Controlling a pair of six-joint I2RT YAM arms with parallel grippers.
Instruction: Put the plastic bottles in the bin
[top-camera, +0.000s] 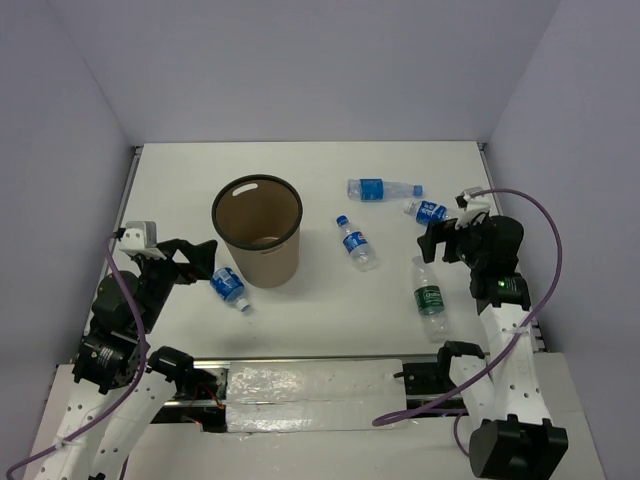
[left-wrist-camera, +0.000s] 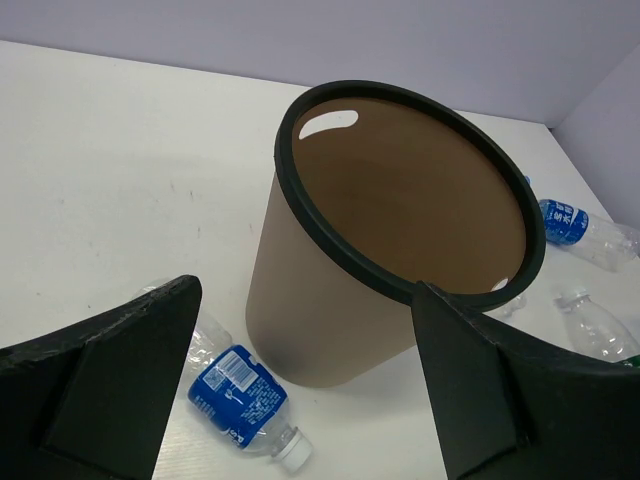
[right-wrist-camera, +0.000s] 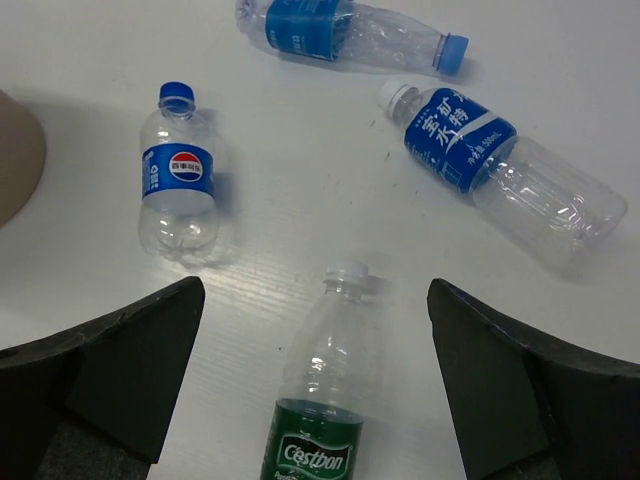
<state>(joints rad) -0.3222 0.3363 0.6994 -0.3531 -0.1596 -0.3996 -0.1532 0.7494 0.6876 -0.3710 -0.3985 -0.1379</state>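
My left gripper tilts down toward the tabletop next, onto the bottle's clear body (left-wrist-camera: 207, 343) behind the blue label, as its open fingers still face the bin.
The brown bin (top-camera: 258, 230) stands upright left of centre; it stands in the middle of the left wrist view (left-wrist-camera: 390, 250). A blue-label bottle (top-camera: 229, 287) lies beside its left foot, under my open, empty left gripper (top-camera: 205, 262); it also shows in the left wrist view (left-wrist-camera: 235, 395). The green-label bottle (top-camera: 430, 290) lies below my open, empty right gripper (top-camera: 432, 243), and between the fingers in the right wrist view (right-wrist-camera: 320, 400). Three more blue-label bottles lie flat: one in the middle (top-camera: 354, 241), one further back (top-camera: 382, 189), one at the right (top-camera: 427, 211).
White table (top-camera: 300, 320) with grey walls on three sides. The right arm's purple cable (top-camera: 540, 215) loops over the table's right edge. A foil-covered strip (top-camera: 310, 380) runs along the near edge between the arm bases.
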